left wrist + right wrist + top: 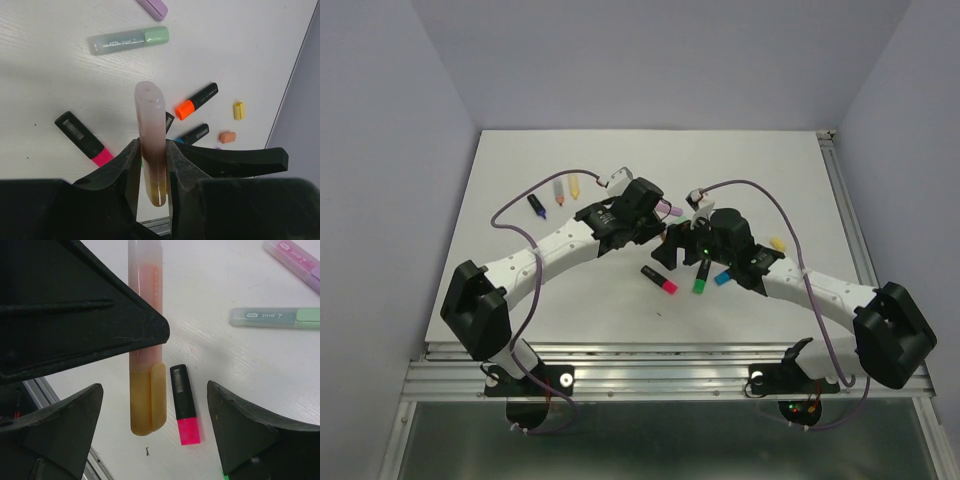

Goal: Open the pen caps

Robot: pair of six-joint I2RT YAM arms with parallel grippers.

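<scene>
The left gripper moves to the left in the top view next, then down there.
My left gripper is shut on a pastel pink pen, holding it above the table with the barrel pointing up toward the camera. An amber-orange cap still sits on the pen's near end. In the right wrist view that cap hangs between the fingers of my open right gripper, which stand wide on either side without touching it. From above, both grippers meet at mid-table, left and right; the held pen is hidden there.
A black pen with pink cap lies under the grippers. Capped green and blue pens lie close by, a black-and-orange pen farther off. Mint-capped grey and purple pens lie beyond. Loose yellow and orange caps rest right.
</scene>
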